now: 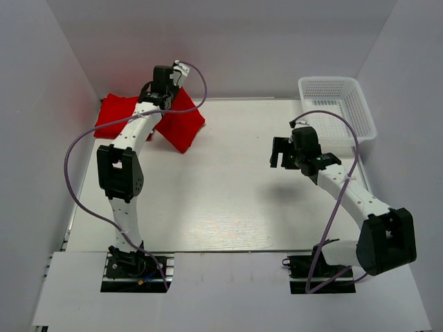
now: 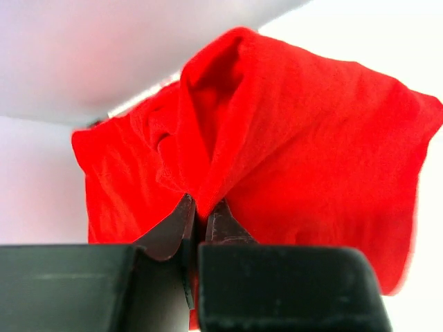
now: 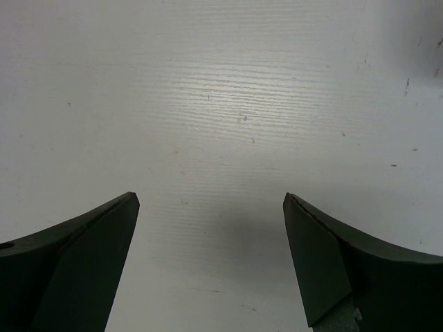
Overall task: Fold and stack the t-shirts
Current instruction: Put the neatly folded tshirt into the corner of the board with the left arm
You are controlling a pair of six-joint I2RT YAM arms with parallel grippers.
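Observation:
My left gripper goes left in the top view next, then down, over the flat red cloth and releases, since the held shirt (image 2: 304, 138) hangs beside it.
A bright red t-shirt (image 1: 181, 124) hangs bunched at the far left of the table. My left gripper (image 1: 168, 97) is shut on a pinch of its cloth and holds it lifted; in the left wrist view the shirt (image 2: 304, 138) drapes from the closed left gripper (image 2: 203, 204). More red cloth (image 1: 114, 114) lies flat behind the left arm by the left wall; I cannot tell whether it is one shirt or more. My right gripper (image 1: 282, 153) is open and empty above bare table right of centre; its wrist view shows the right gripper (image 3: 211, 200) over white table only.
A white plastic mesh basket (image 1: 337, 107) stands at the far right corner. White walls close in the table on the left, back and right. The purple cables loop beside both arms.

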